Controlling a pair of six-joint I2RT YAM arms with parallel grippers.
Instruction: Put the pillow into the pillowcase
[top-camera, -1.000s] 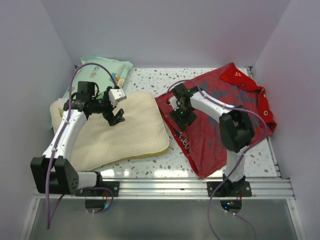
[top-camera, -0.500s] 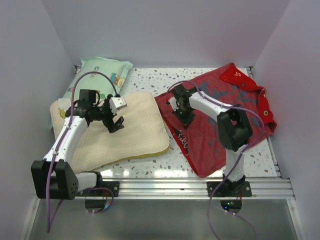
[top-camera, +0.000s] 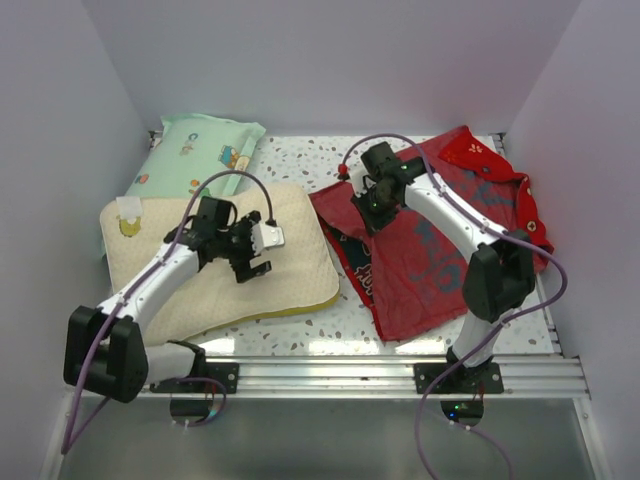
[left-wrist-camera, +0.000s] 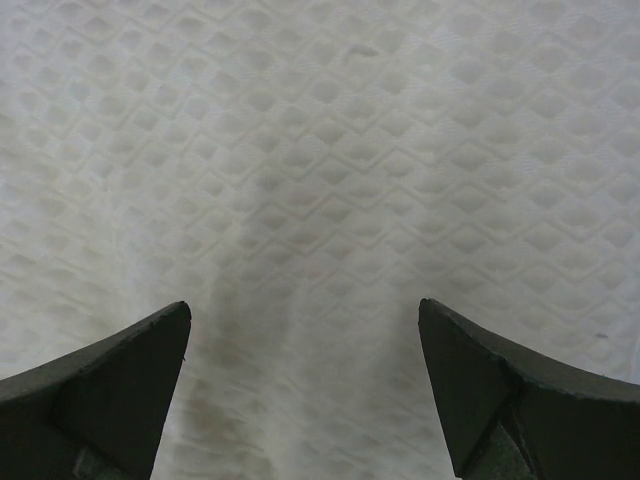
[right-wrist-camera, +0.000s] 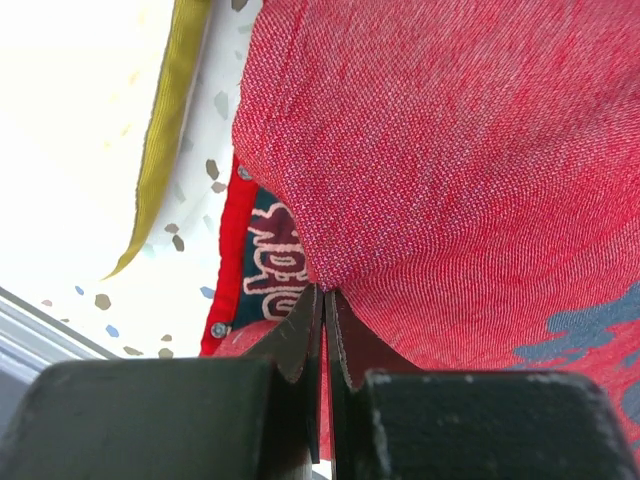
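Note:
The cream pillow's dimpled top is right below the wide-open fingers of my left gripper, so my left gripper will come down onto it next and close on the pillow's cover.
The cream dimpled pillow lies flat on the left half of the table and fills the left wrist view. My left gripper hovers low over its right part, open, fingers wide apart with nothing between them. The red pillowcase is spread on the right. My right gripper is at its upper left edge, shut on a pinch of the red fabric, which tents up from the fingertips. Beneath the raised layer a dark printed patch and a red hem with snaps show.
A mint-green cartoon-print pillow lies at the back left corner, touching the cream pillow's far edge. White walls close in the left, back and right. A metal rail runs along the near edge. Speckled table shows between pillow and pillowcase.
My right gripper shut on the pillowcase's left edge and lifted it up and back. My left arm swung right across the pillow, staying open.

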